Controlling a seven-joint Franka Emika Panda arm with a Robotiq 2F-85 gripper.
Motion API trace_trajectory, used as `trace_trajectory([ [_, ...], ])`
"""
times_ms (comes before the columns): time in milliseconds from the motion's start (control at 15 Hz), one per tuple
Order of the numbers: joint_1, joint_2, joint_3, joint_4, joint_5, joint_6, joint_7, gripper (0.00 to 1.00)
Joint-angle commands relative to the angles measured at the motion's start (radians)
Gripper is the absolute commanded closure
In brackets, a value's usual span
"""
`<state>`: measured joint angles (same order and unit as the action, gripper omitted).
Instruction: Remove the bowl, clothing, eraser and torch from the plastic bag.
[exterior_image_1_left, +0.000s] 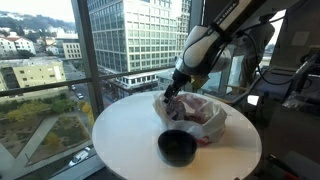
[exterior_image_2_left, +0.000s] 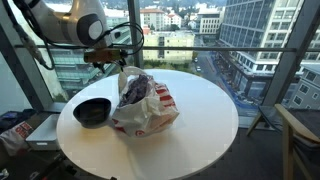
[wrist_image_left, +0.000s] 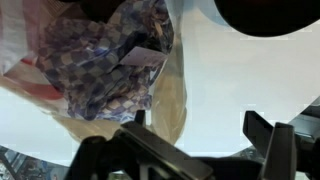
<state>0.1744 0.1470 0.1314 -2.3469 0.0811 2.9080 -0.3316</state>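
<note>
I should move my gripper to its left in the wrist view and lower its open fingers around the checkered folds of the patterned clothing (exterior_image_1_left: 173, 107) below.
The black bowl (exterior_image_1_left: 177, 147) (exterior_image_2_left: 92, 112) stands on the round white table (exterior_image_1_left: 120, 140), beside the plastic bag (exterior_image_1_left: 203, 122) (exterior_image_2_left: 150, 115) and outside it. Purple patterned clothing (exterior_image_1_left: 173, 107) (exterior_image_2_left: 133, 90) (wrist_image_left: 100, 55) fills the bag's open mouth. My gripper (exterior_image_1_left: 175, 90) (exterior_image_2_left: 110, 62) (wrist_image_left: 197, 125) hangs open at the bag's edge, its jaws wide apart with nothing held between them. In the wrist view the bowl (wrist_image_left: 265, 12) shows at the top right, and a tan fold of the bag (wrist_image_left: 172, 100) lies by one finger. The eraser and torch are hidden.
The table stands against floor-to-ceiling windows (exterior_image_1_left: 60, 60). A chair (exterior_image_2_left: 300, 135) sits at one side, and clutter (exterior_image_2_left: 15, 130) lies on the floor near the table's edge. Bare tabletop (exterior_image_2_left: 200, 120) stretches beyond the bag.
</note>
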Motion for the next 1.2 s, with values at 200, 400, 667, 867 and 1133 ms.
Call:
trace_trajectory([
  [200, 0.012, 0.213, -0.077, 0.16, -0.117, 0.05, 0.307, 0.0],
  [400, 0.05, 0.275, -0.154, 0.223, -0.169, 0.088, 0.404, 0.0],
  [667, 0.1, 0.35, -0.257, 0.297, -0.2, 0.07, 0.499, 0.0],
  [867, 0.131, 0.411, -0.304, 0.331, -0.218, 0.081, 0.53, 0.0],
  [1133, 0.177, 0.482, -0.357, 0.375, -0.229, 0.081, 0.556, 0.0],
])
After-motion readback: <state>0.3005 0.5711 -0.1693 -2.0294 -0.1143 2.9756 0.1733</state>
